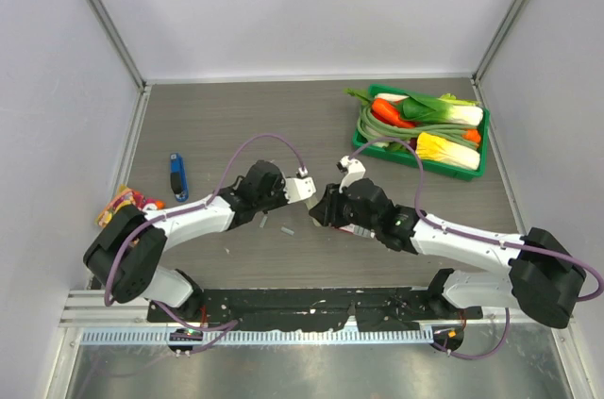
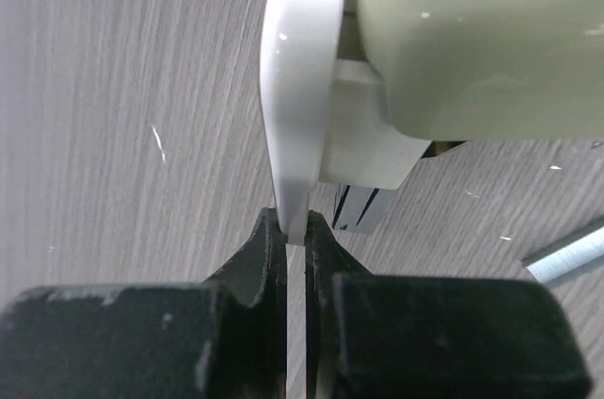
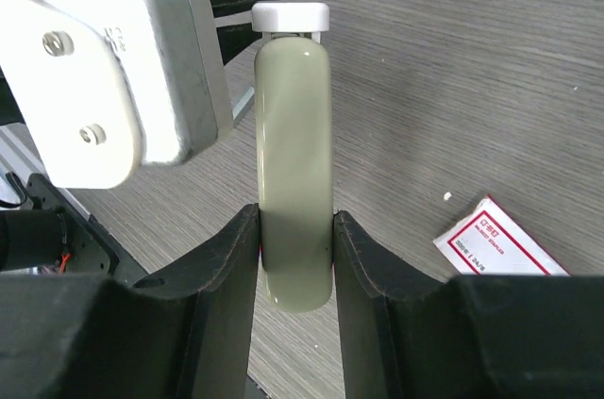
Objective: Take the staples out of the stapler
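My right gripper carries the stapler (image 3: 293, 163) outward next, to the left in the top view, then lowers and releases it on bare wood clear of staple strips.
My right gripper (image 3: 295, 220) is shut on the rear of the stapler (image 3: 293, 163), a pale green elongated body with a white end cap (image 3: 291, 15), held above the table. My left gripper (image 2: 294, 224) is shut on a thin white tab (image 2: 297, 88) at the stapler's (image 2: 472, 31) other end, beside a metal channel (image 2: 359, 206). The two grippers meet at mid table, left (image 1: 310, 193) and right (image 1: 327, 203). A grey strip of staples (image 2: 566, 253) lies on the wood. Two short grey strips (image 1: 287, 230) (image 1: 262, 222) lie below the left arm.
A pink-and-white labelled box (image 3: 495, 248) lies under the right arm (image 1: 357, 230). A small blue-and-black object (image 1: 177, 176) lies at the left, with a colourful packet (image 1: 123, 203) near the left wall. A green tray (image 1: 406, 156) of toy vegetables stands at the back right.
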Available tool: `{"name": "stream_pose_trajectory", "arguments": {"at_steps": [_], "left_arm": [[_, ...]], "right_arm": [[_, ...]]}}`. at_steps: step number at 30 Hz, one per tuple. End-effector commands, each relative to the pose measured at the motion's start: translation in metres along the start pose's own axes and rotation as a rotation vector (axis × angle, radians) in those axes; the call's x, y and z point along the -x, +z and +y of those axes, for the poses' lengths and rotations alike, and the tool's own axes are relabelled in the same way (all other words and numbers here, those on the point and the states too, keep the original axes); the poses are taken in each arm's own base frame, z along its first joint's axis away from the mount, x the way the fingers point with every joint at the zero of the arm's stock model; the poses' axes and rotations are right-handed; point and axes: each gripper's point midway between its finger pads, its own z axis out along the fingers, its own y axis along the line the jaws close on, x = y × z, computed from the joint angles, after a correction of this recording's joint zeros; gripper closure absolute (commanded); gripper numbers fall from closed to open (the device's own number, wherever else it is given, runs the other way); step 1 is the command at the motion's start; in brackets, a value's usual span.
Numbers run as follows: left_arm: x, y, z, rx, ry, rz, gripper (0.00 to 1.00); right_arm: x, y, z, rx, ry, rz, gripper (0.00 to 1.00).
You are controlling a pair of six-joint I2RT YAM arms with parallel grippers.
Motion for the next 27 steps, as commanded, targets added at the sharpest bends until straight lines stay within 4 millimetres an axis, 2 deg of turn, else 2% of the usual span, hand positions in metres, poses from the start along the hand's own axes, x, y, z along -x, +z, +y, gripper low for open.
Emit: {"name": "stream_pose_trajectory", "arguments": {"at_steps": [1, 9, 15, 19, 23, 27], "left_arm": [[-0.012, -0.006, 0.028, 0.194, 0.12, 0.066, 1.0], [-0.018, -0.003, 0.03, 0.226, 0.138, 0.088, 1.0], [-0.006, -0.007, 0.026, 0.18, 0.078, 0.076, 1.0], [0.015, -0.016, 0.011, 0.044, -0.038, 0.052, 0.94], [0.044, -0.03, -0.017, -0.153, -0.174, -0.009, 0.81], [0.059, -0.044, -0.026, -0.245, -0.241, -0.027, 0.7]], "right_arm": [[0.006, -0.008, -0.012, -0.051, -0.027, -0.038, 0.99], [0.002, -0.015, -0.021, -0.081, -0.051, -0.031, 0.99], [0.008, -0.008, -0.017, -0.072, -0.026, -0.062, 0.99], [0.035, 0.0, -0.006, -0.07, -0.02, -0.141, 0.99], [0.074, 0.008, 0.002, -0.101, -0.037, -0.263, 0.99], [0.102, 0.019, 0.003, -0.16, -0.061, -0.337, 0.99]]}}
